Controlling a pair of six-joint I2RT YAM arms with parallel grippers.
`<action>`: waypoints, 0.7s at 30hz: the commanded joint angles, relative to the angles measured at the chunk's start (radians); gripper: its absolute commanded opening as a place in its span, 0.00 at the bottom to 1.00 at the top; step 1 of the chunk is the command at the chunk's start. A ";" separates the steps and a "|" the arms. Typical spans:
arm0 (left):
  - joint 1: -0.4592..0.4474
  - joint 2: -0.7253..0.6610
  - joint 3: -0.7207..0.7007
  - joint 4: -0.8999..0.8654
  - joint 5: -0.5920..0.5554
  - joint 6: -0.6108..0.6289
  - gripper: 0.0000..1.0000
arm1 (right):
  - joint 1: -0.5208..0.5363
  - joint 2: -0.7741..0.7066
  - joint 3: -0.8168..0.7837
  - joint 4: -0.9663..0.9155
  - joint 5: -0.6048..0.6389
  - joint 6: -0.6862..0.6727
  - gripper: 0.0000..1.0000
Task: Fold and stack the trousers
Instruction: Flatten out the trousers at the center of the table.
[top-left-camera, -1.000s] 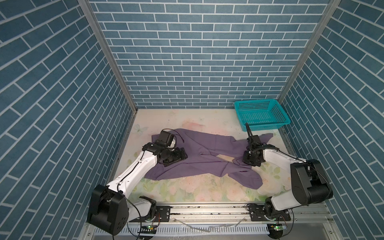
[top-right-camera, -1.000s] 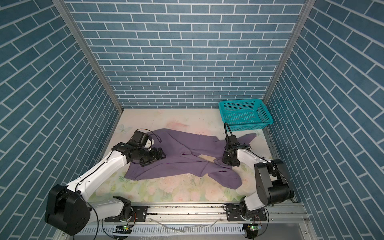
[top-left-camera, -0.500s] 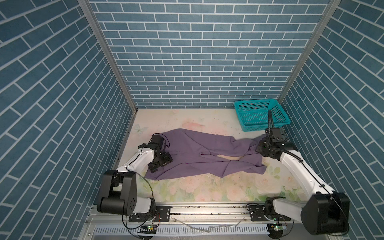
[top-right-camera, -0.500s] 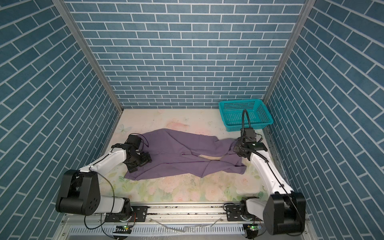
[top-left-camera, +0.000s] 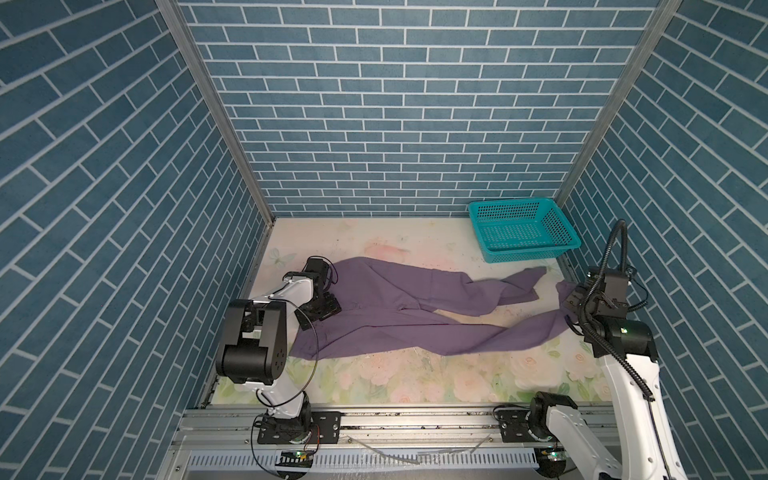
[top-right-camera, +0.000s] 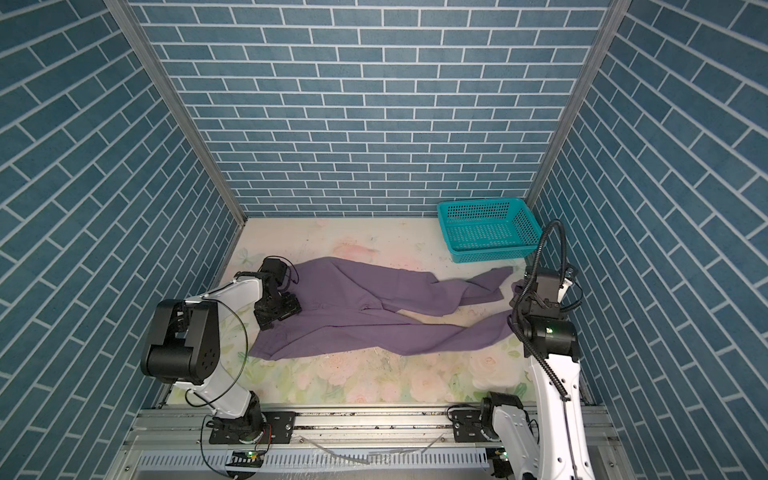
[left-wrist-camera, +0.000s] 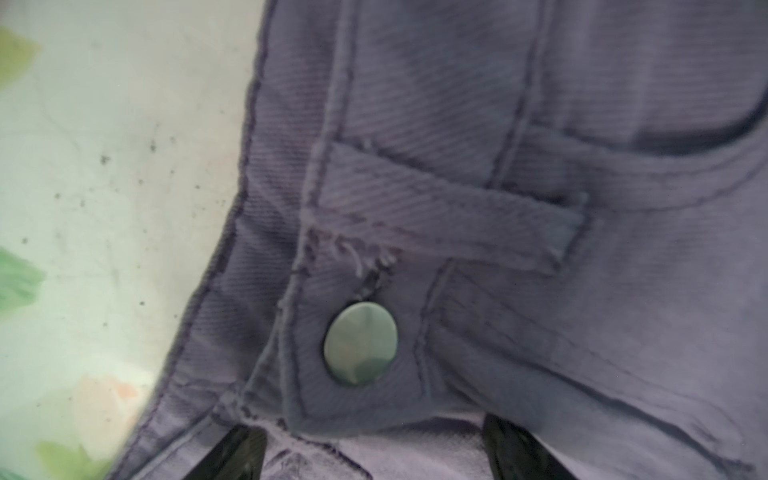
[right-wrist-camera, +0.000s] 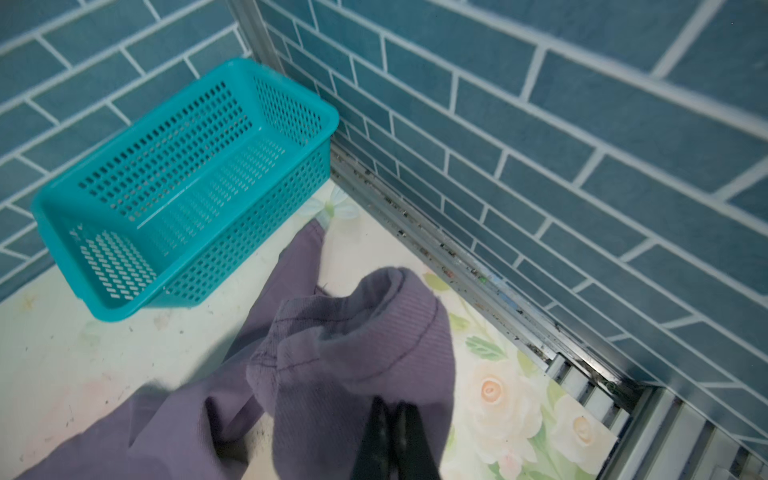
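Note:
The near leg is bent, so next my right gripper needs to raise its hem toward the brick wall beside it, lower over the tabletop by that wall (top-left-camera: 570, 340) (right-wrist-camera: 478, 412) and let go.
The muted purple trousers (top-left-camera: 395, 320) (top-right-camera: 365, 322) lie spread across the floral table, waist at the left and legs running right. My left gripper (top-left-camera: 324, 309) (top-right-camera: 278, 313) rests on the waistband, open. In the left wrist view its fingers (left-wrist-camera: 243, 451) stand wide apart astride the waistband (left-wrist-camera: 498, 208), just below the metal button (left-wrist-camera: 360, 344). My right gripper (top-left-camera: 571, 299) (top-right-camera: 519, 301) is shut on the hem of the near leg, held a little above the table by the right wall. That bunched hem (right-wrist-camera: 374, 328) fills the right wrist view above the pinched fingertips (right-wrist-camera: 390, 409).
A teal mesh basket (top-left-camera: 523, 232) (top-right-camera: 488, 228) (right-wrist-camera: 187, 178) stands in the back right corner, close to the far leg's end. Brick-patterned walls close in the table on three sides. A metal rail (top-left-camera: 415, 419) runs along the front edge.
My right gripper has carried the leg hem right, toward the side wall, stretching that leg out. The left gripper has shifted left along the waist and its arm has folded back.

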 joint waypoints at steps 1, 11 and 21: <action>0.033 0.042 0.010 0.010 -0.027 0.019 0.80 | -0.019 -0.059 0.009 0.030 0.027 0.038 0.00; 0.073 0.123 0.042 0.034 -0.033 0.011 0.43 | -0.033 -0.121 0.000 0.149 -0.034 0.078 0.00; 0.238 0.188 0.213 0.009 -0.018 0.001 0.03 | -0.033 -0.045 -0.026 0.201 -0.305 0.061 0.00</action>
